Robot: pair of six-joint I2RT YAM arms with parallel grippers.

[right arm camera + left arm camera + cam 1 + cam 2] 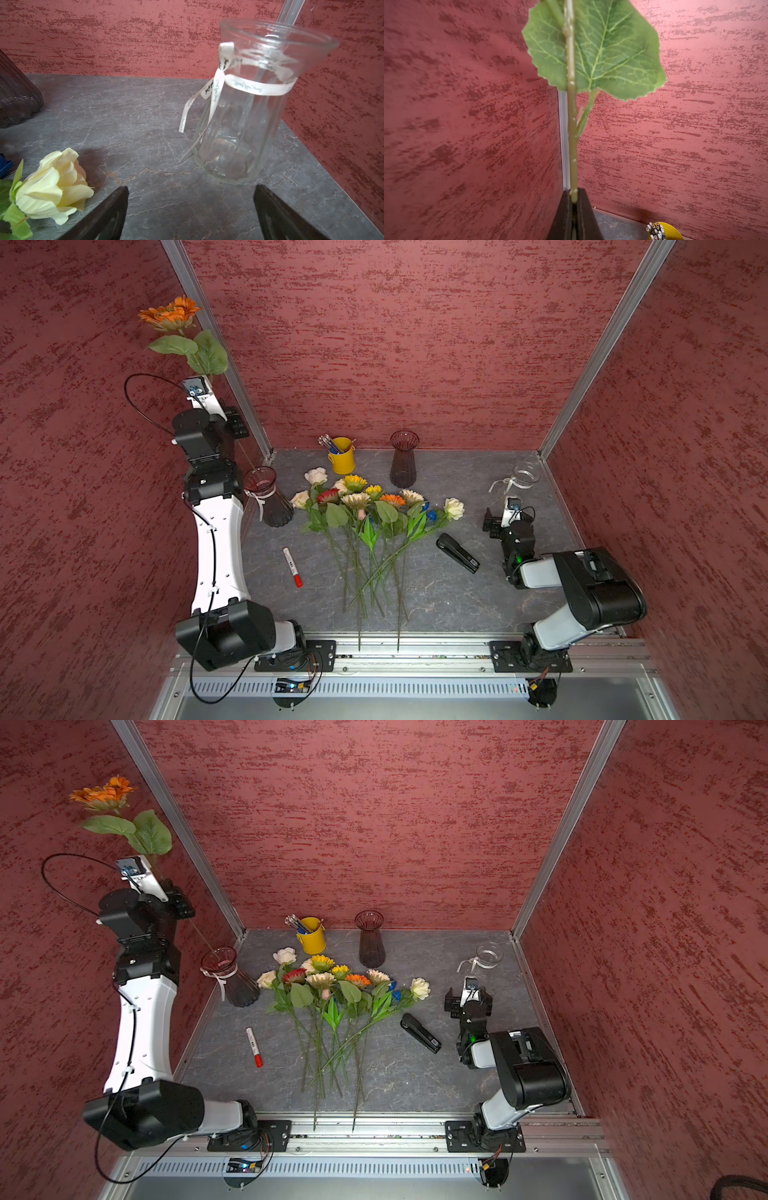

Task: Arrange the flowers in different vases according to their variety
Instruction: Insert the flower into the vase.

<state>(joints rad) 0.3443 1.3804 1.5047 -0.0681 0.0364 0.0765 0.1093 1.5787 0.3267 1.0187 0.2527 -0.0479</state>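
Next, my left gripper lowers the sunflower's green stem toward the opening of the dark ribboned vase [268,497] and releases it. The stem's thin lower end already reaches that opening.
My left gripper [574,193] is shut on the green stem of an orange sunflower [170,315], held high by the left wall corner. The stem's thin lower end reaches down to the mouth of the dark ribboned vase [268,497]. The other flowers [365,510] lie in a pile mid-table, heads toward the back. A second dark vase [403,464] stands behind them. My right gripper [190,193] is open and empty, low over the table just in front of the clear ribboned vase [245,124]. A cream rose [52,185] lies beside one of its fingers.
A yellow bucket [343,458] of pens stands at the back beside the dark vase. A red-capped marker [292,567] and a black stapler [457,552] lie on either side of the stems. Red walls close the table on three sides.
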